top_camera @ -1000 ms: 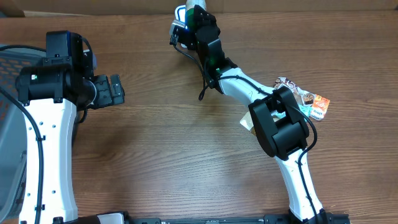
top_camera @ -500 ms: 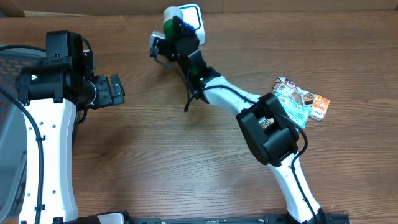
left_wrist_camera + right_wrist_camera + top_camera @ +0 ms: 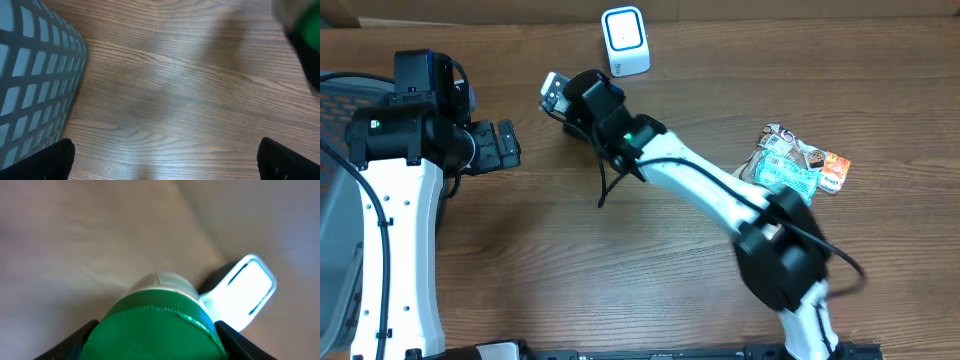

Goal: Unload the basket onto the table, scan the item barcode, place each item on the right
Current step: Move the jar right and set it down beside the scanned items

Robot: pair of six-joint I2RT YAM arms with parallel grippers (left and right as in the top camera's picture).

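Observation:
My right gripper carries the bottle to the bare table beside the snack packets next, to the gripper's right in the overhead view, lowers it and releases the cap.
My right gripper (image 3: 560, 95) is shut on a bottle with a green screw cap (image 3: 155, 325) and a white body. Its dark fingers (image 3: 75, 341) press on both sides of the cap. The white barcode scanner (image 3: 624, 27) stands at the back edge of the table, to the right of and behind the bottle; it glows brightly in the right wrist view as the scanner (image 3: 242, 292). My left gripper (image 3: 505, 145) hovers open at the left with nothing between its fingers (image 3: 47, 162). The bottle's barcode is not visible.
A grey mesh basket (image 3: 335, 200) stands at the far left, by the left arm; its wall (image 3: 30, 75) fills the left of the left wrist view. Several snack packets (image 3: 800, 165) lie at the right. The right arm stretches diagonally across the table's middle.
The right arm swung left and toward the front with the bottle, away from the scanner, which now shows uncovered. The left arm has not moved.

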